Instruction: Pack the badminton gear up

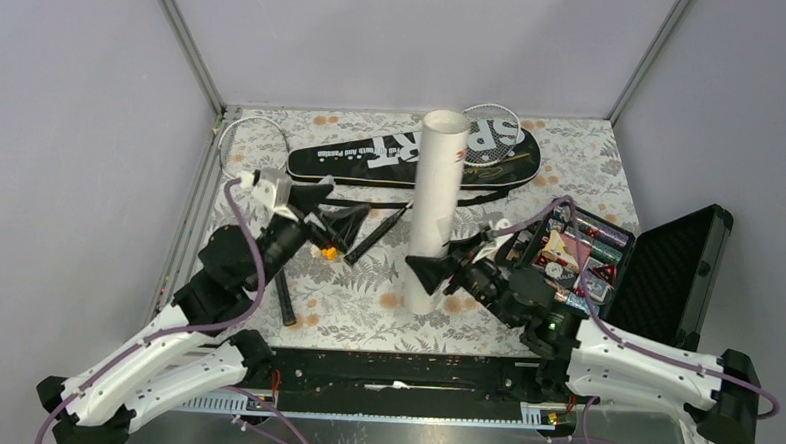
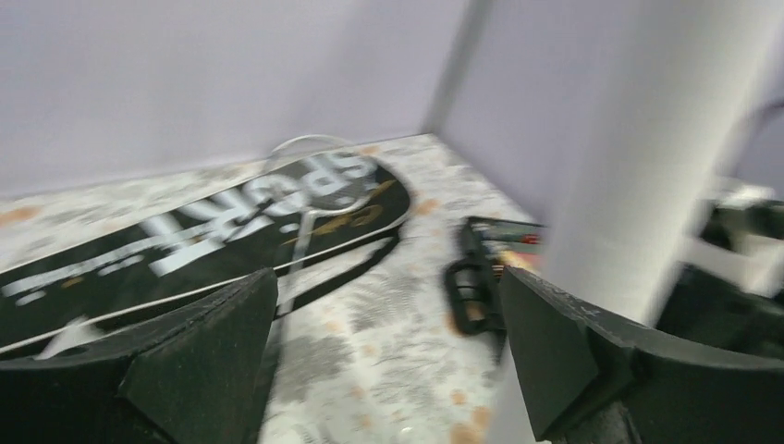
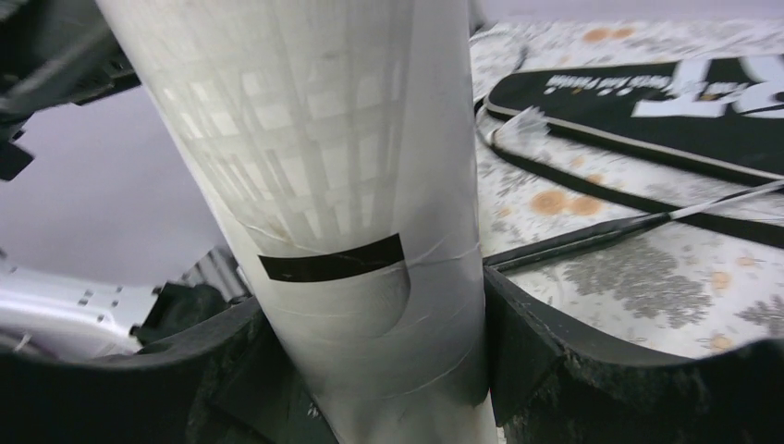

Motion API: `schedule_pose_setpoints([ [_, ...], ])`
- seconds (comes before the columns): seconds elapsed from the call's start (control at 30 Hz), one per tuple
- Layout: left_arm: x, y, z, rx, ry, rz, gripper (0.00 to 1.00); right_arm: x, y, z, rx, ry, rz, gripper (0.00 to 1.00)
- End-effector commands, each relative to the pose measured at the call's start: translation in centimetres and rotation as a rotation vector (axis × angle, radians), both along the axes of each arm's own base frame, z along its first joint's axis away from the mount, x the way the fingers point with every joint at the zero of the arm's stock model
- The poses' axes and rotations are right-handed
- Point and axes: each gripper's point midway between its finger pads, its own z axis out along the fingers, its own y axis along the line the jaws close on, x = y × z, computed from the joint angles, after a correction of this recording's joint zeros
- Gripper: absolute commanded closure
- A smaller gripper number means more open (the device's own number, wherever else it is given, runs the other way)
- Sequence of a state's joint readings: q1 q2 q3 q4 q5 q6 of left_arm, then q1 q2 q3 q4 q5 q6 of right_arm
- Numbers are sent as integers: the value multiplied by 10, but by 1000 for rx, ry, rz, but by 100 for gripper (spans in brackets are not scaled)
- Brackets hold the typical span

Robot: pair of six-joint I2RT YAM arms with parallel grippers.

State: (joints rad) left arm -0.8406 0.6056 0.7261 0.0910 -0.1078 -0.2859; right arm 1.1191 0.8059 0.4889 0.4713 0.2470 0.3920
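The shuttlecock's skirt [image 1: 327, 180] [image 2: 76, 337] is below and outward of my fingers by the bag, so next my left gripper should move outward, tip its fingers down and lower them onto it.
The long white tube [image 1: 438, 199] stands upright mid-table, with my right gripper [image 1: 437, 274] shut on its lower part. In the right wrist view both fingers press the tube [image 3: 342, 166] around my right gripper [image 3: 370, 314]. My left gripper [image 1: 347, 223] hangs open and empty left of the tube. Its wrist view shows bare table between the fingers at my left gripper [image 2: 388, 305], with the tube [image 2: 638, 157] just right. The black "SPORT" bag [image 1: 372, 156] lies at the back. One racket head [image 1: 493, 136] rests on it. Another racket head [image 1: 245, 133] lies far left.
A black hard case [image 1: 667, 274] stands open at the right, filled with foil-wrapped items [image 1: 573, 255]. Two black racket handles [image 1: 376, 233] [image 1: 284, 295] lie on the patterned cloth near the left gripper. A small yellowish thing [image 1: 328, 249] sits under that gripper. Frame posts and grey walls enclose the table.
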Motion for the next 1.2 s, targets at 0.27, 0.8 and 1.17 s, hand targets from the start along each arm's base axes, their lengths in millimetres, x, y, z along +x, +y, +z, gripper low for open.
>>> schedule_pose_setpoints([
  [0.27, 113, 115, -98, 445, 461, 719, 2, 16, -78, 31, 51, -102, -277, 43],
  [0.8, 241, 105, -220, 732, 776, 748, 36, 17, -104, 22, 21, -165, -346, 43],
  [1.17, 267, 115, -281, 810, 905, 816, 50, 19, -104, 12, -32, -191, -351, 41],
])
